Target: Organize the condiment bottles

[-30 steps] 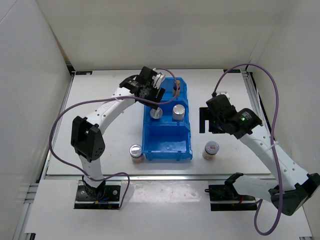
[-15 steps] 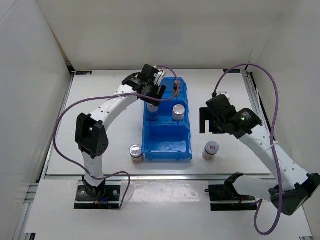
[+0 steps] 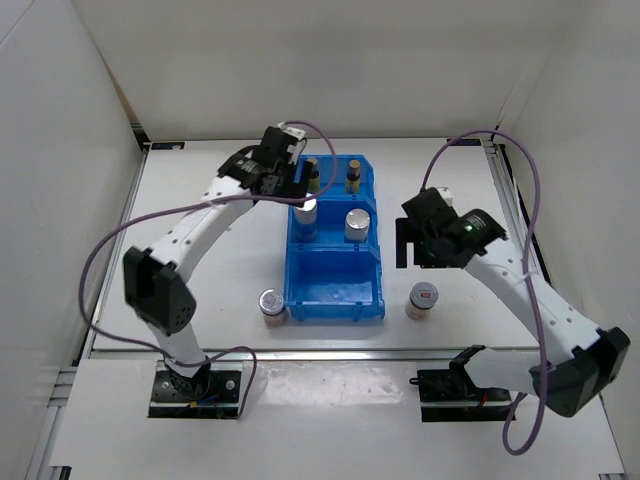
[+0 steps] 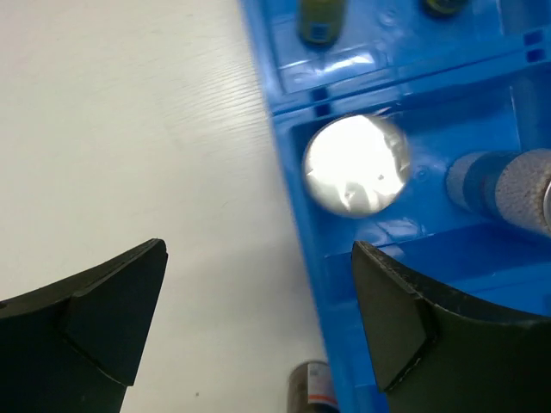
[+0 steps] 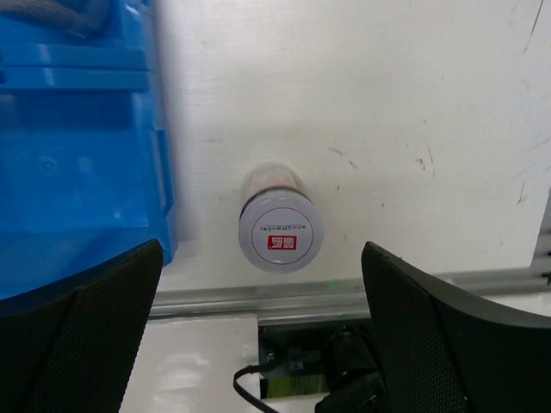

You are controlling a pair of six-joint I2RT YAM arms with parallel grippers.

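Note:
I should next bring my right gripper down and back around the short jar's round lid [image 3: 424,294] [image 5: 281,240], because that jar stands below my open fingers, closer to my base.
Two brown bottles [image 3: 312,172] [image 3: 352,176] stand in the far compartment of the blue bin [image 3: 335,310]. Two silver-topped shakers [image 3: 307,214] [image 3: 357,225] stand in its middle compartment. One round-lidded jar [image 3: 271,301] stands on the table left of the bin's front corner, another jar [image 3: 422,298] to its right. My left gripper [image 3: 288,186] is open and empty, above the bin's left edge beside the left shaker [image 4: 357,163]. My right gripper [image 3: 404,243] is open and empty above the right jar [image 5: 281,232].
The bin's near compartment [image 3: 335,280] holds nothing. In the left wrist view the bin's left wall [image 4: 301,224] runs between my fingers, with the left jar [image 4: 312,389] at the bottom. The table's front rail [image 5: 344,297] lies just in front of the right jar.
My left gripper let go of the left shaker in the middle compartment and drew back up and to the left. My right gripper barely shifted.

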